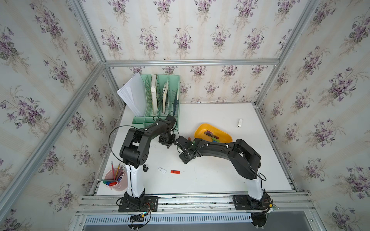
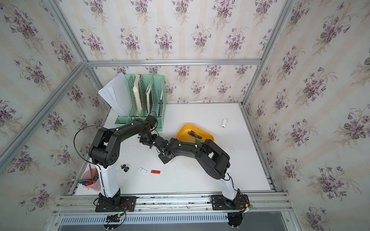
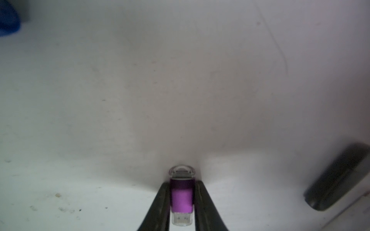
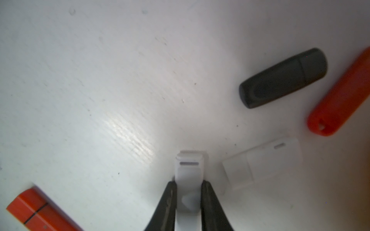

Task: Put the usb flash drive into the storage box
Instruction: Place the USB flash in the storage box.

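I need to lift my right gripper next, move it outward, lower it onto the bare bottom of the storage box and let go, since the drives inside leave room there.
My left gripper is shut on a purple usb flash drive with a clear cap, low over the white table. In both top views it hangs mid-table, left of the storage box, a shallow yellow-orange tray with several drives in it. My right gripper has its fingers pressed on both sides of a white flash drive that lies on the table. In a top view it sits in front of the box, and the arm hides the drive.
Beside the right gripper lie another white drive, a black one and a red one. Loose drives lie at the front and back right. A mint-green file organizer and a pink pencil cup stand at the left.
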Available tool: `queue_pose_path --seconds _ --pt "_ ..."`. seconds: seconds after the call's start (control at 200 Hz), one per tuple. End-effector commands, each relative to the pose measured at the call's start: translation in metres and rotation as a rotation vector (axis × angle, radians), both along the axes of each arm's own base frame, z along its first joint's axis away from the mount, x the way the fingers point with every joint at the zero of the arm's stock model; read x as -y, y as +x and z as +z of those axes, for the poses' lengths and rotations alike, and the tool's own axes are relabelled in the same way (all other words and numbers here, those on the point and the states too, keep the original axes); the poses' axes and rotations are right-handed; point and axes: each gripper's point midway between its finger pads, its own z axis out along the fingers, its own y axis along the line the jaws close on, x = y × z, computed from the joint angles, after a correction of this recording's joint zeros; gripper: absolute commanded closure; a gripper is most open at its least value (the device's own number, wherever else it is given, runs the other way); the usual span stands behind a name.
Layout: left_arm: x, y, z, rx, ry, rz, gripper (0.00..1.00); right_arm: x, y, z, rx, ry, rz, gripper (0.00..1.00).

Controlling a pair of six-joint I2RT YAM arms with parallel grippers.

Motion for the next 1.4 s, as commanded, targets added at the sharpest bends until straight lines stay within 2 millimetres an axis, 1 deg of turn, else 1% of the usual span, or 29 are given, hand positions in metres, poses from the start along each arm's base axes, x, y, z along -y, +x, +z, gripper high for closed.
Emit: queue_pose_path --seconds 0.0,0.165,0.255,0.33,0.395,0.539,0.704,0.824,0.929,1.184,1.394 --pt "-0.013 -0.035 -0.025 -0.148 0.05 -0.008 0.75 0.011 -0.002 0.006 0.002 -0.034 -0.015 0.84" --pt "-0.013 -0.035 -0.025 -0.15 0.051 -0.008 0.75 0.014 0.003 0.026 0.039 -0.016 -0.034 0.86" --pt "-0.013 -0.035 -0.025 -0.151 0.051 -0.009 0.75 0.022 0.011 0.041 0.069 -0.015 -0.055 0.86" --pt "-0.013 -0.034 -0.024 -0.149 0.048 -0.007 0.75 0.03 0.02 0.054 0.093 -0.012 -0.078 0.86" --pt "-0.012 -0.034 -0.024 -0.15 0.047 -0.009 0.75 0.041 0.032 0.067 0.119 -0.008 -0.104 0.87" --pt "-0.011 -0.033 -0.024 -0.153 0.045 -0.007 0.75 0.074 0.062 0.09 0.169 -0.009 -0.172 0.87" --pt "-0.011 -0.032 -0.023 -0.156 0.044 -0.008 0.75 0.109 0.09 0.099 0.197 -0.019 -0.229 0.87" --pt "-0.01 -0.031 -0.022 -0.158 0.044 -0.009 0.75 0.127 0.107 0.094 0.196 -0.028 -0.248 0.87" --pt "-0.009 -0.031 -0.023 -0.162 0.042 -0.005 0.75 0.136 0.117 0.082 0.179 -0.037 -0.246 0.87" --pt "-0.007 -0.032 -0.026 -0.166 0.041 0.002 0.75 0.14 0.131 0.042 0.125 -0.064 -0.225 0.88" --pt "-0.006 -0.032 -0.027 -0.17 0.043 0.001 0.75 0.14 0.142 0.017 0.084 -0.064 -0.222 0.88"
